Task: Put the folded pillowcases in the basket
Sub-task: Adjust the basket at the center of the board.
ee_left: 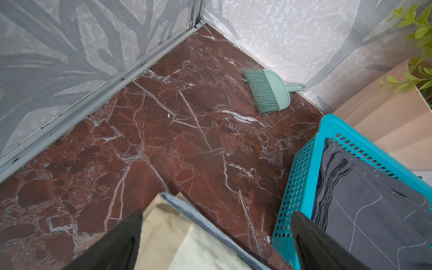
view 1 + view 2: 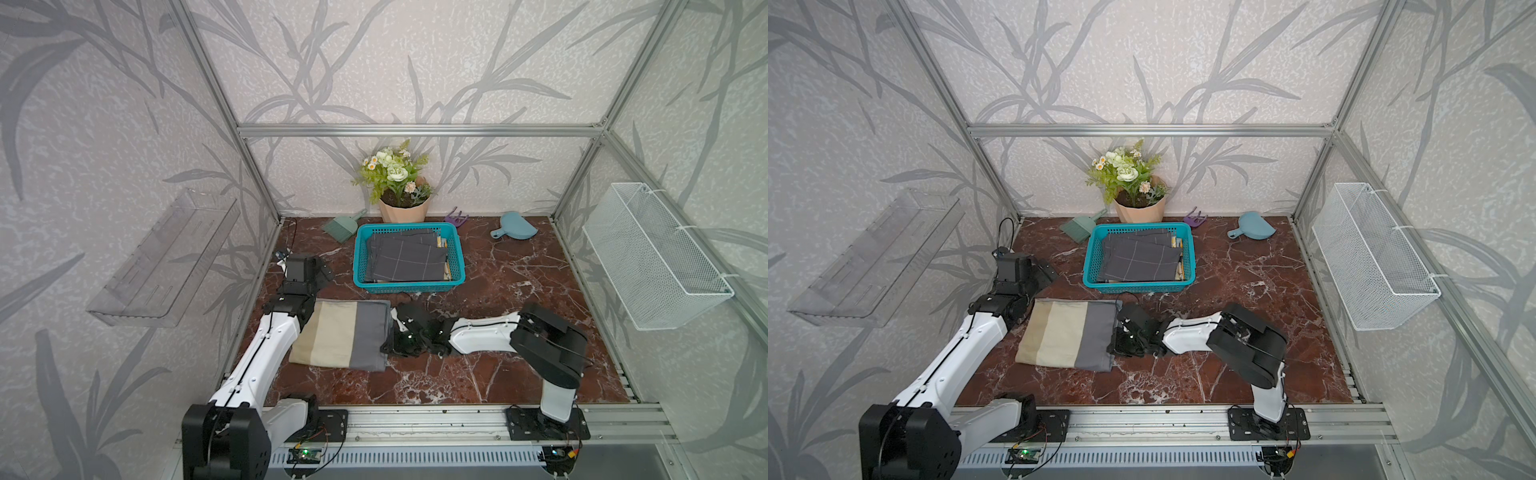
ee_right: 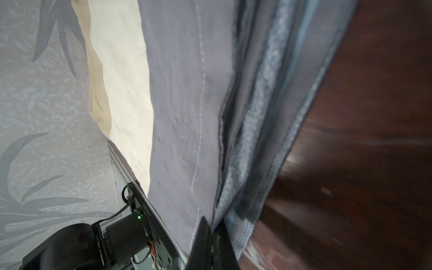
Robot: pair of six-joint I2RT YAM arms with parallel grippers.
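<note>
My right gripper needs to drag the off-centre pillowcase's hem onto the bare table before the basket (image 2: 461, 307), beside this gripper and away from my left gripper, and release it.
The folded pillowcase (image 2: 340, 334) (image 2: 1067, 334), striped beige, cream and grey, is held at its right edge in front of the basket. The teal basket (image 2: 409, 286) (image 2: 1138, 286) holds dark grey checked cloths (image 2: 407, 257). My right gripper (image 2: 388, 336) (image 2: 1115, 336) lies low at the pillowcase's right edge, and in the right wrist view it (image 3: 211, 231) is shut on the grey hem (image 3: 177, 117). My left gripper (image 2: 324, 270) (image 1: 217, 214) hangs open past the pillowcase's far left corner (image 1: 187, 245), beside the basket's wall (image 1: 301, 187), holding nothing.
A flower pot (image 2: 403, 208), a green brush (image 2: 340, 226), a purple claw (image 2: 456, 217) and a blue dustpan (image 2: 515, 226) line the back wall. A clear shelf tray (image 2: 162, 262) hangs on the left wall, a white wire basket (image 2: 652, 257) on the right wall.
</note>
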